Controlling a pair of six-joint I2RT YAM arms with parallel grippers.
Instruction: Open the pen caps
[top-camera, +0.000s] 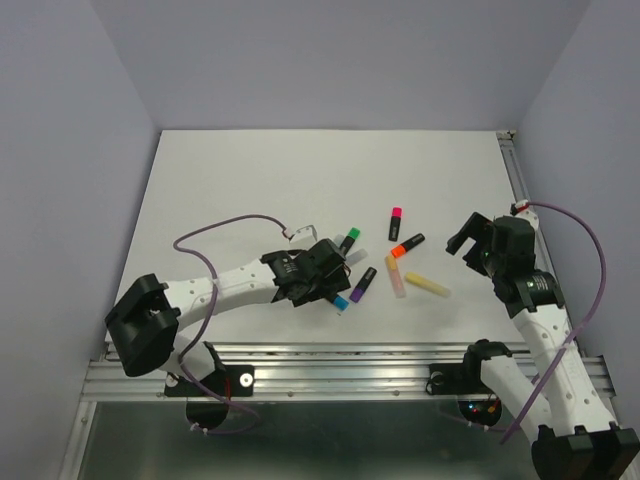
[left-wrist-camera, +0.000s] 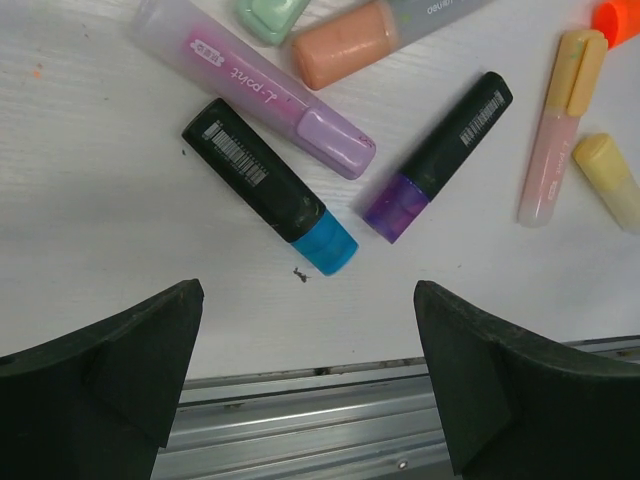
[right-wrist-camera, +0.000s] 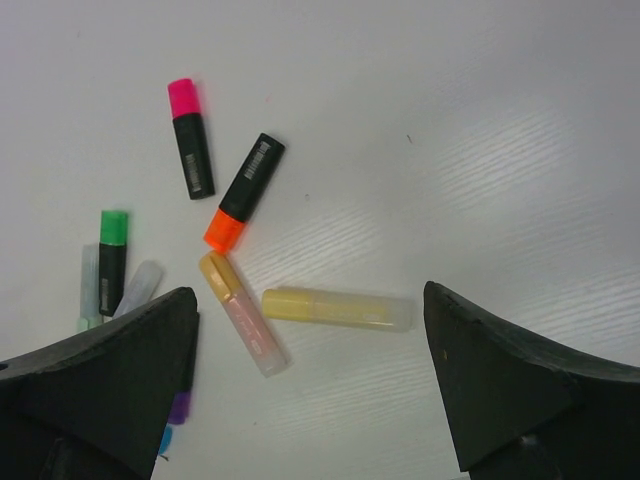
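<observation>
My left gripper needs to move down next with its open fingers on both sides of the highlighter's body, keeping clear of the short blue cap, because the black body (left-wrist-camera: 264, 184) of the blue-capped highlighter lies below.
Several highlighters lie capped on the white table. In the left wrist view I see the blue cap (left-wrist-camera: 326, 243), purple cap (left-wrist-camera: 397, 206), lilac cap (left-wrist-camera: 336, 143), peach cap (left-wrist-camera: 343, 46) and mint cap (left-wrist-camera: 272, 15). My left gripper (left-wrist-camera: 308, 300) is open and empty, hovering just behind the blue cap, over that cluster (top-camera: 341, 301). In the right wrist view I see the pink cap (right-wrist-camera: 182, 98), orange cap (right-wrist-camera: 224, 229), green cap (right-wrist-camera: 114, 225), amber cap (right-wrist-camera: 218, 272) and yellow cap (right-wrist-camera: 290, 304). My right gripper (right-wrist-camera: 310, 300) is open and empty above the yellow highlighter, to its right in the top view (top-camera: 468, 238).
An aluminium rail (top-camera: 340, 365) runs along the table's near edge and shows just below the left fingers (left-wrist-camera: 350, 420). Purple cables loop off both arms. A rail (top-camera: 518, 185) lines the right edge. Grey walls enclose the table.
</observation>
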